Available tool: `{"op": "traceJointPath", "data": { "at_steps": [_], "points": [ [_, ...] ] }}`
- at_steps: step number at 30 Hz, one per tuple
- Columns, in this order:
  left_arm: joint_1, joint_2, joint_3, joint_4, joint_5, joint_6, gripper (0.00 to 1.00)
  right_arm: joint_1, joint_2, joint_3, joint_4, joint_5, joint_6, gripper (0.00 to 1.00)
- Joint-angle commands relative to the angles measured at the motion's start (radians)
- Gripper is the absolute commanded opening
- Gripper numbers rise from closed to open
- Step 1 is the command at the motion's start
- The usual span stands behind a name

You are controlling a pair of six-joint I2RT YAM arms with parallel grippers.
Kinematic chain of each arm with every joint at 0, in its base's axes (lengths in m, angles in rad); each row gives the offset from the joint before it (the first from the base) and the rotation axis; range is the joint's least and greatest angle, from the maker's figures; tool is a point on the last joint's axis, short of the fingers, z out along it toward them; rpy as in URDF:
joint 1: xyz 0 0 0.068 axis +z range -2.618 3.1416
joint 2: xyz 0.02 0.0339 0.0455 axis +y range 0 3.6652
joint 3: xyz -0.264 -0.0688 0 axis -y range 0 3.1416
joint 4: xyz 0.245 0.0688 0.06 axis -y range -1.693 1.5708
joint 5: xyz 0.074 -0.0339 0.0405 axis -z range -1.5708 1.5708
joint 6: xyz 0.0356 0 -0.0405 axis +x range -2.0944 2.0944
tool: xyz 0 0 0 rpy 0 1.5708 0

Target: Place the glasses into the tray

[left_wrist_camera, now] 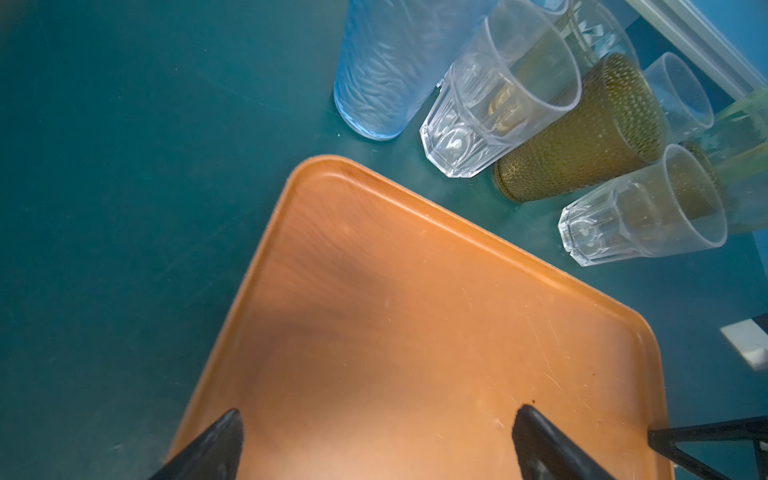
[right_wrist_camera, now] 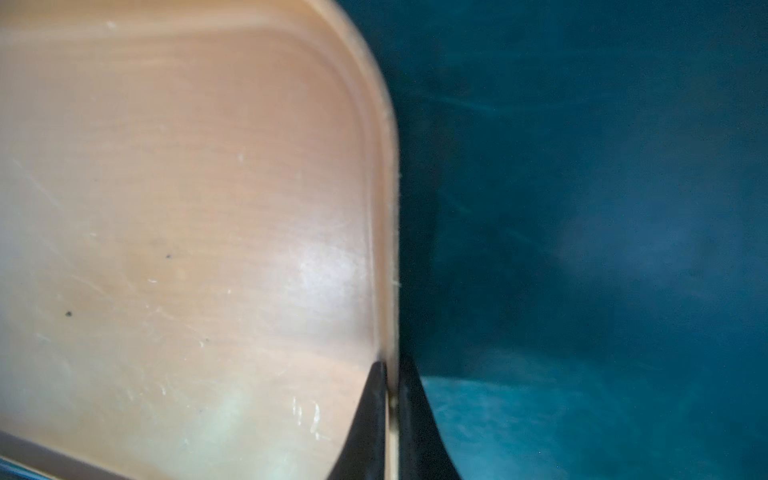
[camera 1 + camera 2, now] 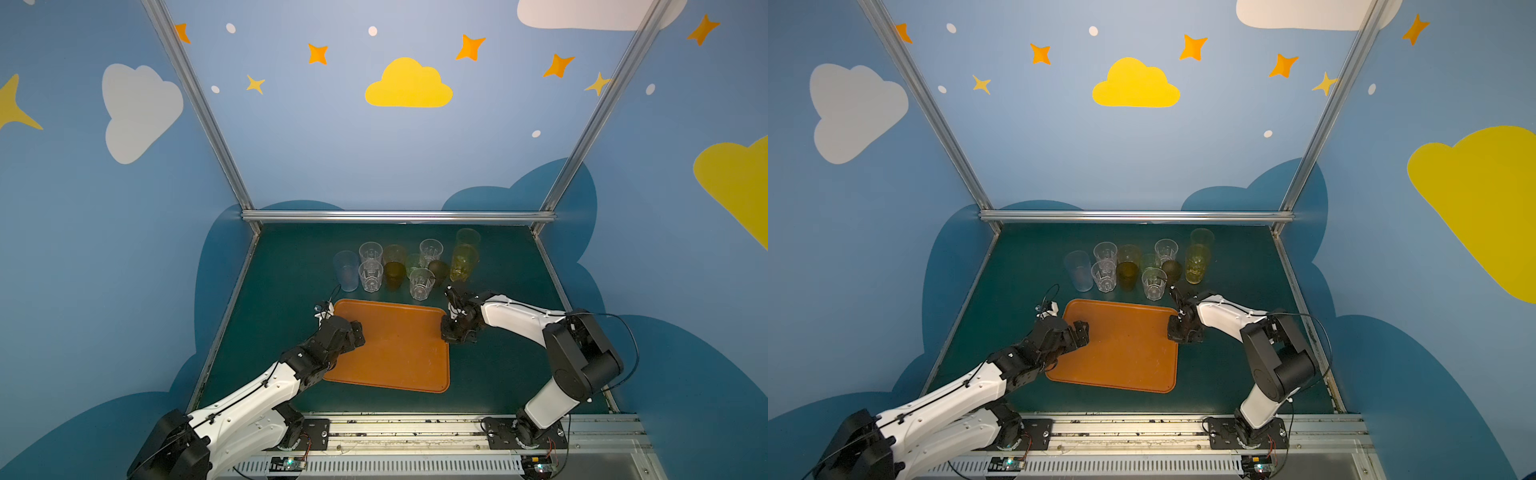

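Note:
My right gripper needs to pull the tray's rim [image 2: 384, 208] sideways over the bare green table beside it, away from my left gripper, and release.
The orange-brown tray [image 3: 399, 353] [image 3: 1125, 357] lies flat in the middle of the green table. The glasses stand upright in a cluster just behind it, none inside it: a tall frosted bluish one [image 3: 345, 270] [image 1: 386, 70], clear faceted ones [image 3: 370, 276] [image 1: 498, 112], a dark brown one [image 3: 395, 274] [image 1: 582, 137] and tall yellow ones [image 3: 463, 262]. My left gripper [image 3: 359, 332] [image 1: 378, 415] hangs open over the tray's left part with nothing between its fingers. My right gripper [image 3: 448, 336] [image 2: 390, 368] is shut on the tray's right rim [image 2: 384, 208].
An aluminium frame bar [image 3: 399, 216] and blue walls close the back and sides. The arms' mounting rail [image 3: 415, 432] runs along the front edge. Bare green table [image 3: 498, 365] shows to the right of the tray and to its left [image 3: 257, 324].

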Motion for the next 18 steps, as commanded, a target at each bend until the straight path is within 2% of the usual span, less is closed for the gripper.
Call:
{"op": "traceJointPath", "data": {
  "at_steps": [1, 8, 18],
  "points": [
    [0.007, 0.002, 0.023, 0.000, -0.002, 0.018, 1.00, -0.042, -0.021, -0.020, -0.064, 0.033, -0.041, 0.09],
    [0.011, -0.012, 0.024, -0.019, -0.015, 0.020, 1.00, -0.097, -0.028, -0.011, -0.077, 0.026, -0.073, 0.08],
    [0.038, -0.014, 0.039, -0.033, -0.018, 0.034, 1.00, -0.141, -0.037, 0.015, -0.108, 0.082, -0.115, 0.08]
  ]
}}
